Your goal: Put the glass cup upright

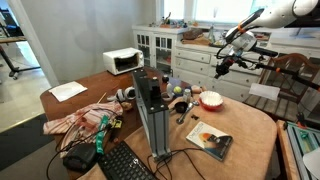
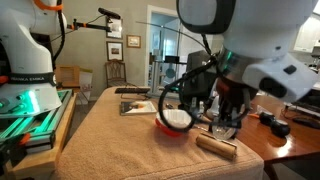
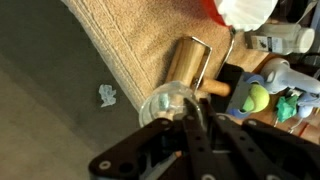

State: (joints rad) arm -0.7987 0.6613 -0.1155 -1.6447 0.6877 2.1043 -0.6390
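My gripper moves outward past the tennis ball next, since the wooden cylinder lies under the cup [image 3: 163, 105]. It then goes down to the bare brown tabletop for the release.
In the wrist view the clear glass cup [image 3: 163, 105] hangs at my fingertips, its round rim facing the camera. My gripper [image 3: 196, 103] looks shut on the cup's wall and holds it above the tan-covered table [image 3: 130, 40], near the table's edge. In the first exterior view the gripper [image 1: 222, 66] [image 2: 228, 118] hovers over the table's far end, in the second over its near end, close to the red and white bowl [image 2: 175, 118]. The glass shows under the gripper in the second exterior view.
A wooden cylinder [image 3: 190, 62] [image 2: 217, 146] lies on the cloth just under the cup. A tennis ball [image 3: 258, 98] and small clutter sit beside it. An upright metal frame [image 1: 152, 110], a keyboard [image 1: 125, 165], a book [image 1: 210, 140] and rags [image 1: 85, 120] occupy the rest of the table.
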